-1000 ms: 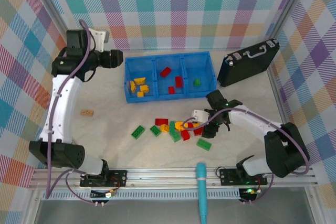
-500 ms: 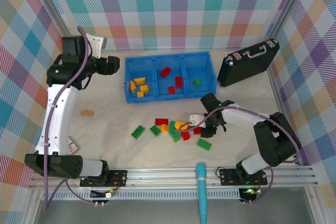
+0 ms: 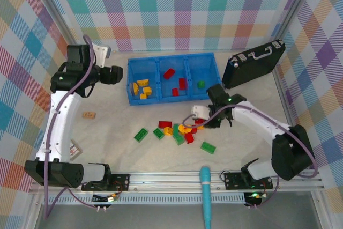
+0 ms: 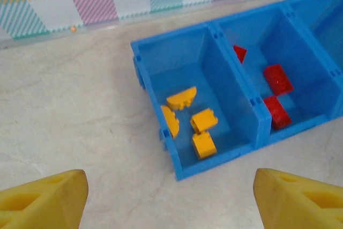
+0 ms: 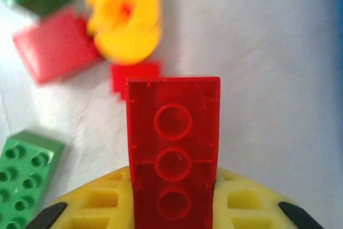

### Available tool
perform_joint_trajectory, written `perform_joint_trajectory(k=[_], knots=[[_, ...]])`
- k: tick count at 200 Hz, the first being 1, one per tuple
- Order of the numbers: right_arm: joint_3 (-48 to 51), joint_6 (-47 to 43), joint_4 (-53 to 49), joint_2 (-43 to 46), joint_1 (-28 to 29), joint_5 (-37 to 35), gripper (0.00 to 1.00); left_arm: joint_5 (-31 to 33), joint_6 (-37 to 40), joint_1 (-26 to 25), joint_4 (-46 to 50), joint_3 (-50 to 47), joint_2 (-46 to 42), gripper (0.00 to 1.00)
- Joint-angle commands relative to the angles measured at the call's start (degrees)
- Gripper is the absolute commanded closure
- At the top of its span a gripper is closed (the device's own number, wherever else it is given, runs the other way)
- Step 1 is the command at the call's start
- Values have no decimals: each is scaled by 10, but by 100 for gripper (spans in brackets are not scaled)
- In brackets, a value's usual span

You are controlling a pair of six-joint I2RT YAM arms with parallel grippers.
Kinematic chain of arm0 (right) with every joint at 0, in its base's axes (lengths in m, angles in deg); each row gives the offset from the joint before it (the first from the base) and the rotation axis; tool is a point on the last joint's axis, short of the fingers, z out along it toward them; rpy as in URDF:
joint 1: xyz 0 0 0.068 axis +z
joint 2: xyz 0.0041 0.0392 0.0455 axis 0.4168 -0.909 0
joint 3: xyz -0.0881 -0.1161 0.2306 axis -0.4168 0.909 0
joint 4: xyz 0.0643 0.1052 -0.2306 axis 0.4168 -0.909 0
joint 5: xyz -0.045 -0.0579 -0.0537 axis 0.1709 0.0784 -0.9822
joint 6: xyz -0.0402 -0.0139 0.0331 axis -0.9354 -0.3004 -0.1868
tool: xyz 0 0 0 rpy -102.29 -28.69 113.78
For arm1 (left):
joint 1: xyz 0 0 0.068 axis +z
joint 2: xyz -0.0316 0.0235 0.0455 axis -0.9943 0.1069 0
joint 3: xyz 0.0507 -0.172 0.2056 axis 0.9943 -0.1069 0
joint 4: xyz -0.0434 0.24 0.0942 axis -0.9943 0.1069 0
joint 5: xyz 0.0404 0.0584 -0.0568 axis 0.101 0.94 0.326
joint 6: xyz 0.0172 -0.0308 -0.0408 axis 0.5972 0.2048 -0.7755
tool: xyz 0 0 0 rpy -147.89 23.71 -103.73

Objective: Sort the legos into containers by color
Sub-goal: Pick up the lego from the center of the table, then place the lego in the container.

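My right gripper should move outward, past the bin's near side, over the middle container (image 3: 173,82) and release the red lego among matching ones.
One blue bin (image 3: 158,97) holds the three containers: yellow legos (image 3: 141,88) lie in the left one, red legos (image 3: 177,82) in the middle one, a green lego (image 3: 201,84) in the right one. Loose red, yellow and green legos (image 3: 179,130) lie in a pile in front of the bin. My right gripper (image 3: 206,119) hangs over the pile's right end, shut on a long red lego (image 5: 173,132) whose hollow underside faces the wrist camera. My left gripper (image 3: 116,73) hovers open and empty just left of the bin; the yellow compartment (image 4: 187,73) lies ahead of it.
A black hard case (image 3: 253,63) stands right of the bin. A small tan block (image 3: 89,115) and a small flat piece (image 3: 74,147) lie at the left. Single green legos (image 3: 141,134) (image 3: 208,147) flank the pile. A teal-handled tool (image 3: 205,197) sits on the front rail.
My right gripper has shut on the red lego and carried it up off the pile, a little toward the bin. My left gripper has shifted only slightly beside the bin.
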Motion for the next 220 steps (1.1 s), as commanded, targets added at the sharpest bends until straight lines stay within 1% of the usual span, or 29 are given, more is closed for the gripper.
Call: perform_joint_trajectory(k=[1,21,43,57,65,73,83,100,109,118,140,158,171,193,220], knots=[[-87,14,2,8,-3,33,85,21,-4,4,-18,-43,-35,19],[-160,-2,32,-43,-3,40,85,30,-6,-1,-16,-81,-58,19],[-266,-12,43,-141,-2,21,86,22,-19,-13,15,-107,-68,19],[-315,-20,70,-196,-1,13,86,22,-31,-26,33,-127,-79,19],[-342,-23,84,-226,0,10,83,22,-40,-34,38,-140,-87,19],[-369,-26,94,-256,1,7,80,17,-54,-40,38,-157,-97,19],[-398,-37,103,-294,5,-1,79,10,-79,-46,32,-177,-109,19],[-446,-52,105,-356,10,-19,79,-27,-133,-56,2,-223,-130,19],[-468,-55,104,-383,11,-19,79,-38,-158,-74,-15,-251,-139,19],[-483,-53,110,-405,11,-20,79,-35,-176,-99,-26,-276,-145,19],[-517,-45,117,-447,11,-19,80,-8,-191,-172,-22,-316,-138,19],[-538,-43,112,-471,13,-8,80,6,-206,-216,-21,-341,-129,19],[-550,-43,106,-487,14,-4,78,11,-221,-232,-32,-362,-126,19],[-554,-43,102,-502,17,8,75,25,-247,-242,-41,-391,-113,19],[-555,-32,91,-506,17,42,67,55,-279,-262,-47,-421,-92,20]])
